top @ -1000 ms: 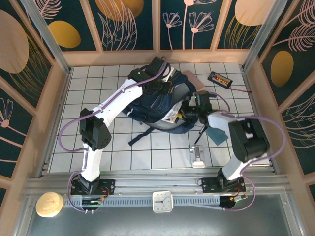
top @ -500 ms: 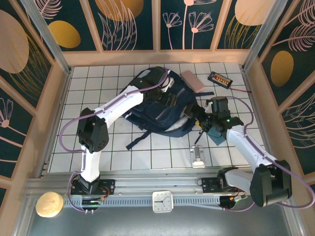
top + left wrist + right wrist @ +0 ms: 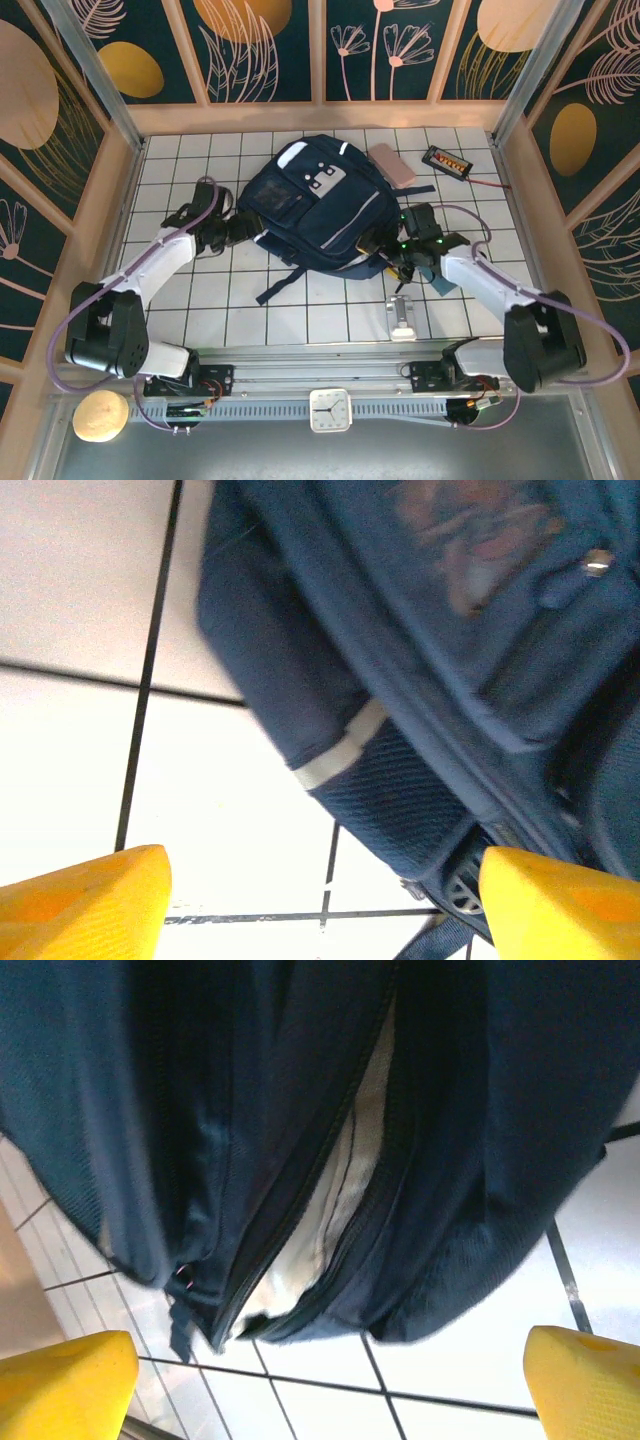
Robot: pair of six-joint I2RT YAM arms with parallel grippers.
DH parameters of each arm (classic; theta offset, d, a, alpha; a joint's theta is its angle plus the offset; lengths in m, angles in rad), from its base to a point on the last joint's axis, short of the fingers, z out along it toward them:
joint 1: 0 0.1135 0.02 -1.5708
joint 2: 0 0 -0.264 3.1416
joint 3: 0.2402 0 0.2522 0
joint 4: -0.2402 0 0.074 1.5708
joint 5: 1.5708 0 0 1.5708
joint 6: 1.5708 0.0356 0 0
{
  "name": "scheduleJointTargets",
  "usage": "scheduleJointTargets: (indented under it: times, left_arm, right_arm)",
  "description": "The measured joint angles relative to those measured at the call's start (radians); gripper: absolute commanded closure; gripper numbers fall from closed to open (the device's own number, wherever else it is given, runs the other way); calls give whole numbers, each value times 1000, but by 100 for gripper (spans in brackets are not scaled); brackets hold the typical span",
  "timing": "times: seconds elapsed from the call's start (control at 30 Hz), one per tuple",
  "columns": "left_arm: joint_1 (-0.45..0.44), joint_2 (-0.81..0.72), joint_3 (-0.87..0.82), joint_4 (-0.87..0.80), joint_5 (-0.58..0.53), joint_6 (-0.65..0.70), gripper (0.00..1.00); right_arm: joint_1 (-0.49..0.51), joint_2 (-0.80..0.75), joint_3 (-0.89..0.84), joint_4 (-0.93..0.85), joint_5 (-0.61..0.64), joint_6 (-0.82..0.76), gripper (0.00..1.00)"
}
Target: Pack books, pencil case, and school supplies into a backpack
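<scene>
The left gripper should next move down and tilt toward the backpack's edge by the pale tag (image 3: 264, 238) (image 3: 350, 752), because its open fingers are still over bare tile, short of the fabric.
The navy backpack (image 3: 318, 205) lies front-up in the middle of the tiled table. My left gripper (image 3: 226, 229) is open at its left side. In the left wrist view its yellow fingertips (image 3: 85, 905) stand wide over bare tile, just short of the backpack (image 3: 450, 680). My right gripper (image 3: 392, 252) is open at the bag's lower right edge. The right wrist view faces the backpack (image 3: 480, 1110), whose zip gapes on a pale, page-like surface (image 3: 340, 1220). The pink pencil case (image 3: 392, 165) lies behind the bag. A corner of the teal notebook (image 3: 441, 284) peeks from under the right arm.
A black gadget (image 3: 447, 160) with a red wire lies at the back right. A small silver metal piece (image 3: 402, 318) sits near the front edge. A dark strap (image 3: 280, 280) trails from the bag toward the front. Wooden walls close in the table.
My left arm has pulled back off the backpack to its left side and opened. The right gripper has opened. The bag has settled flat.
</scene>
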Motion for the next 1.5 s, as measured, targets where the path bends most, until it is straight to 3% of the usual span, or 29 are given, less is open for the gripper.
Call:
scheduleJointTargets:
  times: [0.27, 0.4, 0.5, 0.67, 0.83, 0.93, 1.07, 1.23, 1.33, 1.5]
  left_arm:
    - [59, 217, -84, 359, 205, -152, 13]
    - [69, 295, -68, 465, 254, -212, 20]
    - [72, 380, -29, 560, 280, -260, 45]
    - [76, 506, 24, 690, 327, -325, 100]
    - [70, 518, 29, 771, 340, -421, 100]
    - [56, 500, 25, 778, 331, -494, 100]
    - [-6, 446, 40, 758, 283, -575, 100]
    - [-101, 389, 79, 763, 214, -662, 100]
    - [-124, 350, 62, 792, 188, -724, 100]
    - [-135, 271, 42, 789, 149, -781, 100]
  right_arm:
    - [-17, 230, 145, 43, 13, -35, 3]
    - [-42, 341, 261, 59, 12, -62, 3]
    - [-58, 420, 349, 74, 6, -87, 4]
    - [-102, 554, 489, 85, -34, -143, 5]
    - [-133, 616, 627, 9, -11, -206, 5]
    - [-108, 557, 642, -66, 93, -230, 5]
    - [8, 345, 612, -183, 256, -228, 5]
    - [214, 100, 591, -203, 275, -194, 14]
    - [292, 72, 526, -152, 256, -168, 22]
    - [366, 176, 442, -103, 281, -144, 29]
